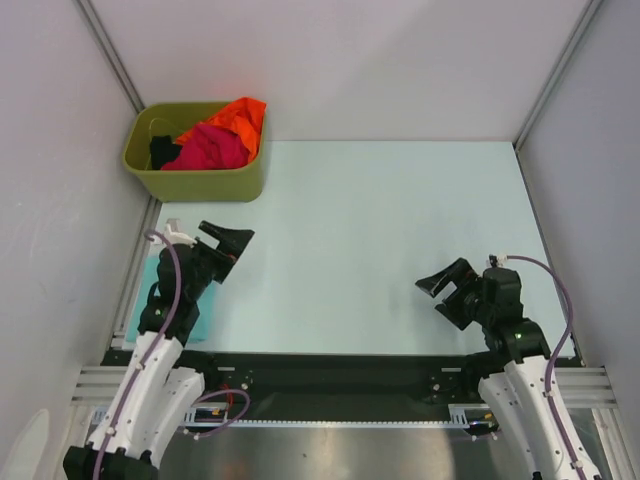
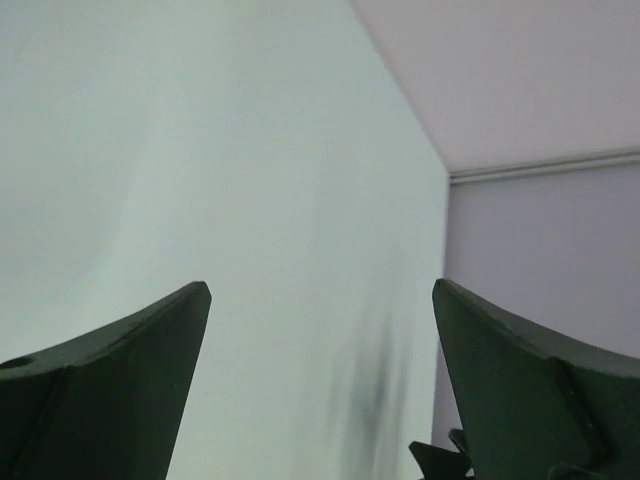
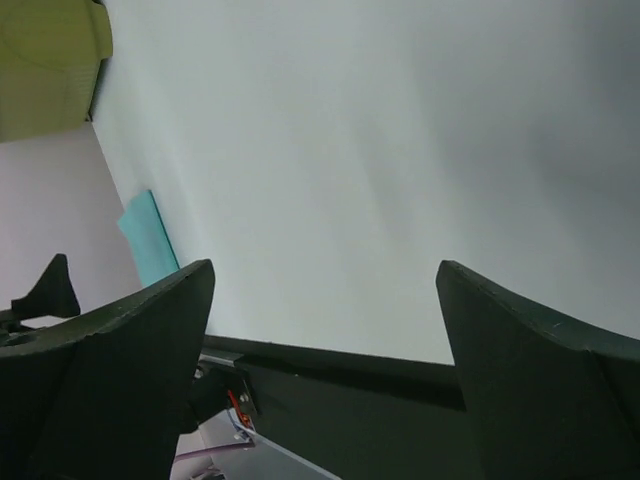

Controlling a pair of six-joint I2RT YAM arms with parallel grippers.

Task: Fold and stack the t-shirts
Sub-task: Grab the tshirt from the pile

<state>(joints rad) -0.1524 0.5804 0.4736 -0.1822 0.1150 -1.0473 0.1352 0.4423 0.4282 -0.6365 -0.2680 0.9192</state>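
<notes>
My left gripper will next move outward over the tub's rim and down onto the crimson-red t-shirt, which lies uppermost, at its fold by the black one.
A crimson-red t-shirt, an orange one and a black one lie bunched in the olive-green tub at the far left. A pale teal folded t-shirt lies at the near left under the left arm; its edge also shows in the right wrist view. My left gripper is open and empty above the table, near the tub. My right gripper is open and empty at the near right. In both wrist views the jaws stand wide apart over bare table.
The tub's corner shows in the right wrist view. Grey walls with metal rails close the table on the left, right and back. A black strip runs along the near edge between the arm bases.
</notes>
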